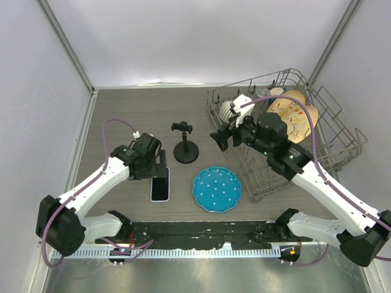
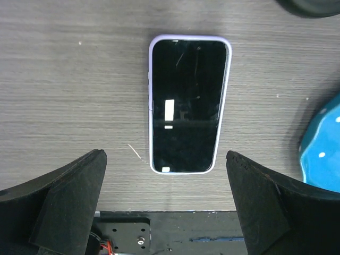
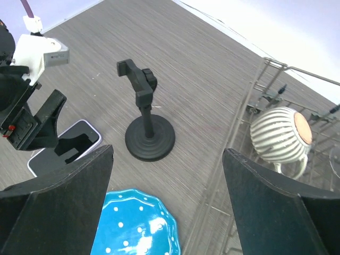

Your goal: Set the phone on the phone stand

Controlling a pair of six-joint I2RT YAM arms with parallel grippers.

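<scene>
My left gripper shifts down and slightly right in the top view to the phone [image 1: 160, 185] next and descends, its open fingers straddling the phone's unobstructed long edges.
The phone [image 1: 160, 185] lies flat, screen up, on the wood-grain table near the front, left of the blue plate. In the left wrist view the phone [image 2: 187, 103] lies ahead of my open left gripper [image 2: 166, 186], apart from both fingers. In the top view the left gripper [image 1: 153, 160] hovers over the phone's far end. The black phone stand [image 1: 185, 145] stands upright mid-table, empty; it also shows in the right wrist view [image 3: 147, 122]. My right gripper [image 1: 223, 138] is open and empty, raised right of the stand, by the rack's left edge.
A blue dotted plate [image 1: 217, 189] lies right of the phone. A wire dish rack [image 1: 342, 131] at the right holds a striped white cup [image 3: 280, 134] and wooden dishes [image 1: 293, 116]. The black mounting rail [image 1: 201, 233] runs along the near edge.
</scene>
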